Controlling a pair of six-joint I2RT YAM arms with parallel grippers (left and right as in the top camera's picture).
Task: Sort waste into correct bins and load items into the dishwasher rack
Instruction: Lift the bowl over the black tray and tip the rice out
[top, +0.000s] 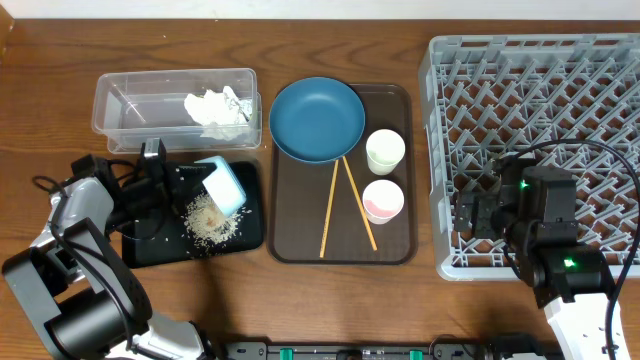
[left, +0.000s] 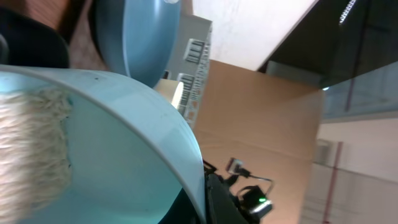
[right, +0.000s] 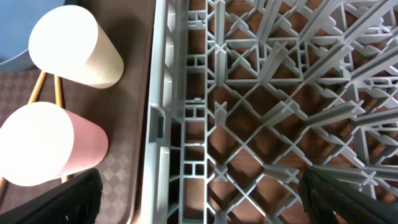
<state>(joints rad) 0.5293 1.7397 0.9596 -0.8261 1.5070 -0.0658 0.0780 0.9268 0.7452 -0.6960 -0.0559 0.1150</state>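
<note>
The left gripper needs to keep the bowl (top: 224, 186) tipped over the black tray next, as rice is still inside it; it's too early to swing across to the bare spot beside the chopsticks and release.
My left gripper (top: 196, 180) is shut on the rim of the light-blue bowl (top: 224, 186) and holds it tipped over the black tray (top: 160, 250). A heap of rice (top: 210, 221) lies on that tray. In the left wrist view some rice (left: 31, 149) clings inside the bowl (left: 124, 143), whose rim sits between my fingers (left: 202, 205). The napkin (top: 218, 108) lies in the clear tub (top: 120, 105). The dark-blue plate (top: 315, 120), two cups (top: 385, 150) (top: 382, 200) and chopsticks (top: 328, 210) rest on the brown tray (top: 300, 245). My right gripper (top: 470, 210) is open and empty over the rack's (top: 560, 80) left edge.
In the right wrist view my open fingers (right: 202, 199) straddle the rack's wall (right: 168, 124). The white cup (right: 74, 46) and pink cup (right: 46, 146) stand just left of it on the brown tray (right: 127, 124). A cable runs along the left arm (top: 45, 185).
</note>
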